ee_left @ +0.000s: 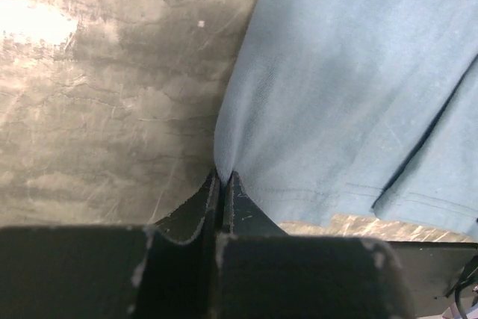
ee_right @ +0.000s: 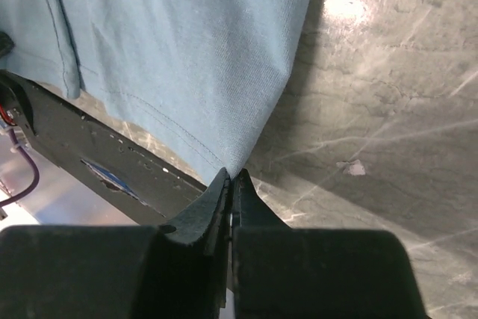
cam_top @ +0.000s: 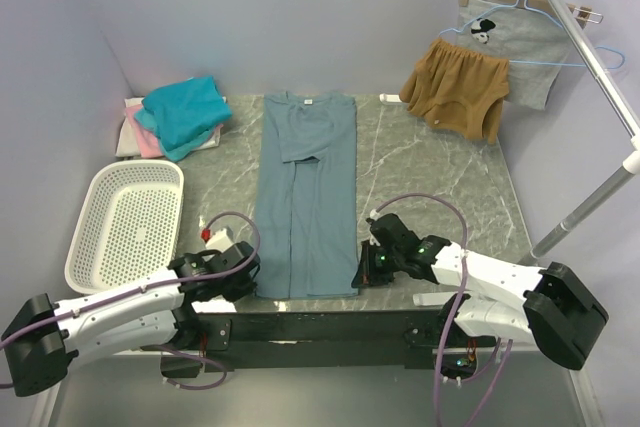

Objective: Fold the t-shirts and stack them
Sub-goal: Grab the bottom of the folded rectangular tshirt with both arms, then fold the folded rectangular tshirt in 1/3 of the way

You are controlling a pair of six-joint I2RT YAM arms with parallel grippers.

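Note:
I should lift the hem corner with my left gripper next and carry it outward to the t-shirt's edge (cam_top: 269, 164) beside the folded-in sleeve. Then I should put it down there and let go.
A large dusty grey-blue t-shirt (cam_top: 306, 197) lies lengthwise in the middle of the table, both sides folded in, collar at the far end. My left gripper (cam_top: 252, 277) is shut on its near left hem corner, where cloth (ee_left: 314, 95) bunches into the closed jaws of that gripper (ee_left: 224, 175). At the near right corner my right gripper (cam_top: 362, 272) is shut on the hem, with the fabric (ee_right: 187, 57) pinched at its tips (ee_right: 231, 175). A teal t-shirt (cam_top: 185, 112) lies on pink and white ones (cam_top: 140, 137) at the far left.
A white perforated basket (cam_top: 125, 222) sits on the left. Mustard-brown shorts (cam_top: 455, 87) and a light grey printed garment (cam_top: 515, 42) hang from a rail (cam_top: 590, 47) at the far right. A black bar (cam_top: 320, 327) runs along the table's near edge.

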